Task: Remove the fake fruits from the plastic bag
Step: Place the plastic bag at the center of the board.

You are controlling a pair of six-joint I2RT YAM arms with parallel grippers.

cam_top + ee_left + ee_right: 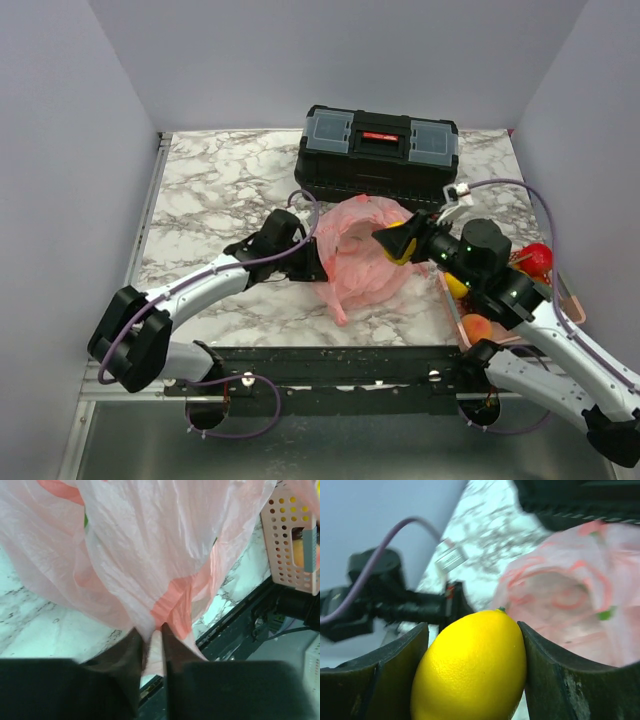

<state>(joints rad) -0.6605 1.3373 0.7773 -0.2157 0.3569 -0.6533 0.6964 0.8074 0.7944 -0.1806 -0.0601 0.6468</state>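
The robot's right hand has to swing back over the basket, tip downward and let go of the lemon between the yellow and orange fruits, because fruits already sit there.
The pink plastic bag (362, 255) lies crumpled on the marble table, its mouth facing up. My left gripper (318, 262) is at the bag's left edge. In the left wrist view its fingers (154, 629) stand almost together, with a fold of the bag (150, 555) pinched between them. My right gripper (398, 240) hovers over the bag's right side, shut on a yellow lemon-shaped fake fruit (472, 670). A small green patch (605, 614) shows through the bag's film (570, 600). Anything else inside the bag is hidden.
A black toolbox (378, 150) stands just behind the bag. At the right, under my right arm, sits a rigid pink slotted basket (565, 300) holding a red fruit (537, 258), a yellow one (455, 285) and an orange one (478, 328). A black rail (330, 365) runs along the near edge.
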